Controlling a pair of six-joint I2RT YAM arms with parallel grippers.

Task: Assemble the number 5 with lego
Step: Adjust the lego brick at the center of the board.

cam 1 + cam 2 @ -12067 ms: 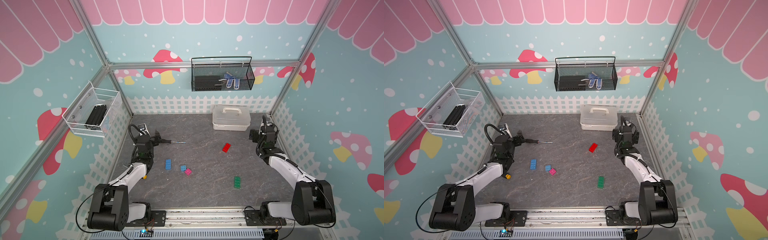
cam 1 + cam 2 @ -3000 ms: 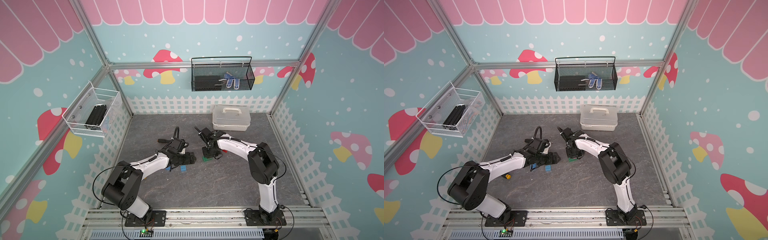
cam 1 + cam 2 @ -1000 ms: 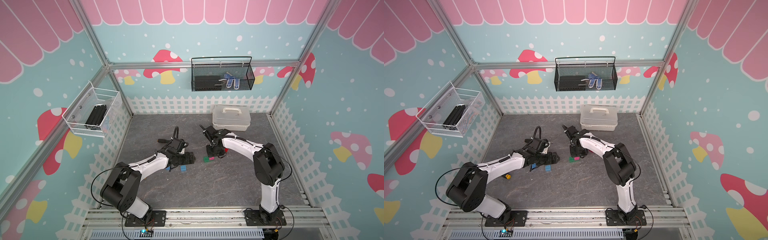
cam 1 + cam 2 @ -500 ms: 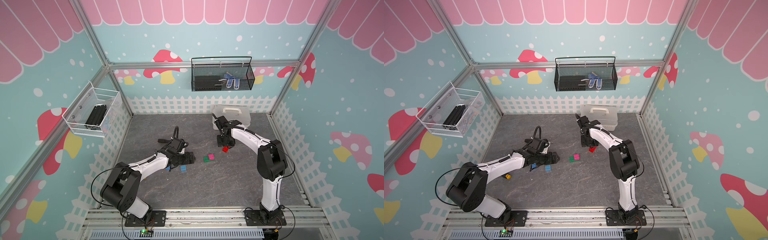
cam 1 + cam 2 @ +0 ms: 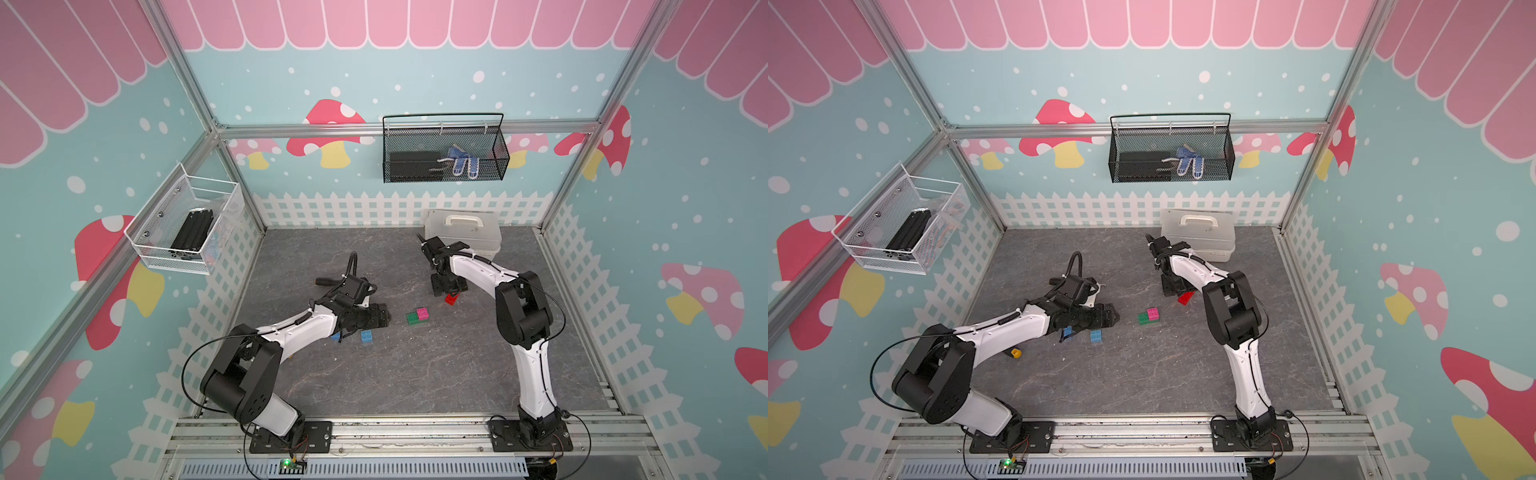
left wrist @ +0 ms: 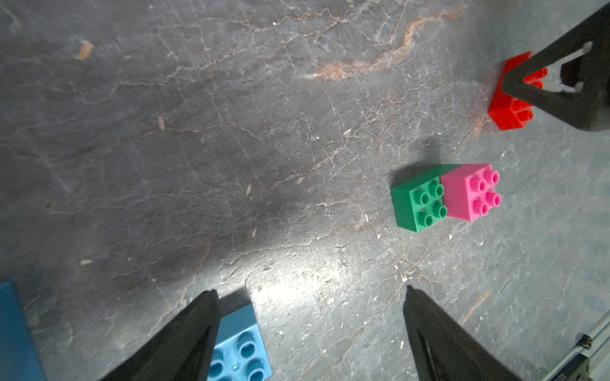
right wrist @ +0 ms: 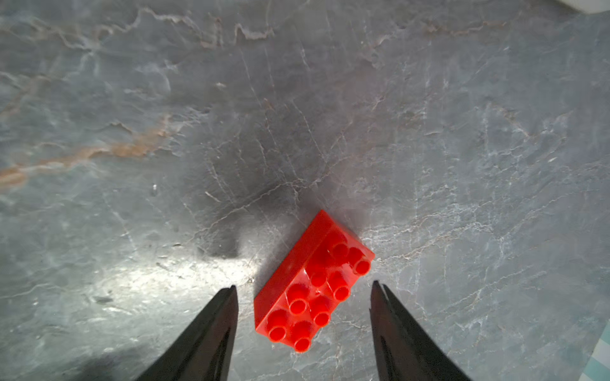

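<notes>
The right gripper moves down with a turn next, astride the red brick, to close on its sides. The long red brick (image 5: 451,298) (image 7: 313,283) lies at an angle between my fingers.
The long red brick (image 7: 313,283) lies studs up on the grey floor, between the fingers of my open right gripper (image 7: 303,287), and neither finger touches it. In both top views this gripper (image 5: 446,289) hangs over the red brick (image 5: 451,298). The small pink brick (image 6: 470,191) sits on one end of the long green brick (image 6: 417,201), mid-floor. My left gripper (image 6: 310,290) is open and empty, low over the floor. The small blue brick (image 6: 239,346) lies beside one of its fingers. The long blue brick (image 5: 1067,331) lies partly under the left arm.
A white lidded box (image 5: 463,232) stands at the back, just behind the right arm. A black-handled screwdriver (image 5: 328,281) lies behind the left wrist, and a small yellow piece (image 5: 1015,353) lies beside the left arm. A white picket fence rings the floor.
My right gripper has left the green and pink pair, moved back and right to the red brick, and its jaws have widened. The left arm has stayed almost still.
</notes>
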